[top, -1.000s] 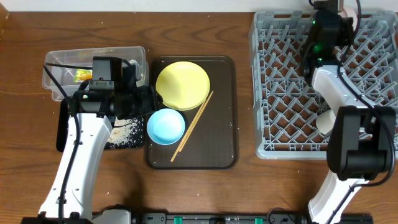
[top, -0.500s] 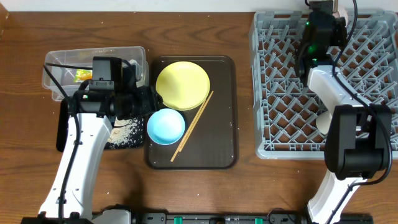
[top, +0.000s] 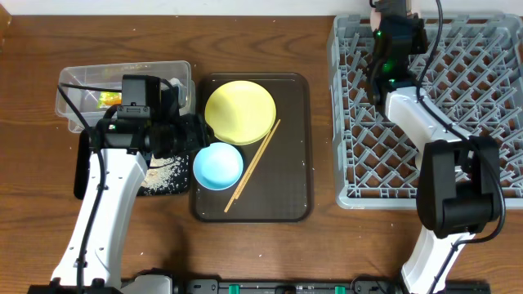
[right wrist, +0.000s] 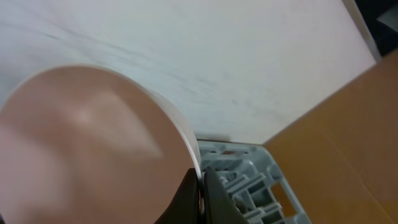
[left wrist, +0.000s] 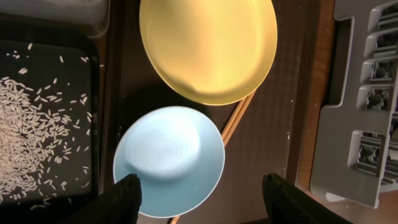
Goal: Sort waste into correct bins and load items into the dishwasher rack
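Observation:
The rack's far corner [top: 355,55] by the serving tray is empty, so the robot's right gripper needs to go down there, to the left in the overhead view, and release the bowl.
My left gripper [top: 194,135] [left wrist: 208,200] is open and empty, hovering over the near rim of the light blue bowl [top: 218,166] [left wrist: 169,160]. The yellow plate [top: 239,112] [left wrist: 208,46] and wooden chopsticks [top: 253,163] [left wrist: 236,118] lie beside it. My right gripper [top: 391,18] [right wrist: 202,186] is shut on the rim of the pink bowl [top: 378,6] [right wrist: 87,143], held above the back-left edge of the grey dishwasher rack [top: 490,122] [right wrist: 249,180]. The clear tub [top: 131,72] holds the green-and-yellow wrapper [top: 108,98]. Rice [top: 163,173] [left wrist: 31,137] lies in the black tray [top: 82,175]. The tissue and the cup are not seen.
The dark brown serving tray [top: 290,163] [left wrist: 267,149] holds the plate, blue bowl and chopsticks between the bins and the rack. The rack's corner shows in the left wrist view [left wrist: 364,93]. A pale wall fills the right wrist view behind the bowl.
My right arm has swung left along the back of the rack with the pink bowl in it. The left arm has not moved.

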Controlling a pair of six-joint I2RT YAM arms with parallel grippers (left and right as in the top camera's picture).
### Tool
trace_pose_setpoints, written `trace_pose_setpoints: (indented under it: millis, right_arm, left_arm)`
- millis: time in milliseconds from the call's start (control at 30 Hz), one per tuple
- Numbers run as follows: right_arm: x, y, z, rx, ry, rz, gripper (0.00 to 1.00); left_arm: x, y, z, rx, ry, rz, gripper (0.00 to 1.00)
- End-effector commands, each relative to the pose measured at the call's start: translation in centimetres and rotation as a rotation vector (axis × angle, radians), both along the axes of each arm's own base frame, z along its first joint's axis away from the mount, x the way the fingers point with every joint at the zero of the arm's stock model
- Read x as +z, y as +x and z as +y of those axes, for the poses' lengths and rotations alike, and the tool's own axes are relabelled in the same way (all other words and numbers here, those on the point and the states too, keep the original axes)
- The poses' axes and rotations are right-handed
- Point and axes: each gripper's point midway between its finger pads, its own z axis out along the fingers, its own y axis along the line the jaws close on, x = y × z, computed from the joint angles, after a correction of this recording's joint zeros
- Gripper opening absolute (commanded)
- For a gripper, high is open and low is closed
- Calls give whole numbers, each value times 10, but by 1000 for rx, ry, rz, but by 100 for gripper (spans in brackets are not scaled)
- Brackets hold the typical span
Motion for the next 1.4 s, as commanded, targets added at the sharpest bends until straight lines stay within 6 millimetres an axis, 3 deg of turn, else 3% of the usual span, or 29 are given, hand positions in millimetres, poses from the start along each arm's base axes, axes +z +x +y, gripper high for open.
trace_pose_setpoints:
  millis: [0,233,867,933,1100,1367]
  right_arm:
    - [2,3,19,53,28,-19,1]
    - [-5,5,38,97,28,-5,1]
    - [-55,-12,40,42,-40,206,1]
    - [-52,-15,43,18,-44,198,1]
    - [-23,-16,42,-16,-32,100,1]
    - [-1,-18,25,-92,-80,45,1]
  left_arm:
    - [-2,-1,3,-6,17,1,65]
    - [-3,-2,3,-6,17,5,65]
    - [-3,-3,3,-6,18,8,65]
    - [-3,-3,3,-6,18,8,66]
    - [-3,-3,3,-6,18,12,65]
    - [-3,-4,3,-6,18,12,65]
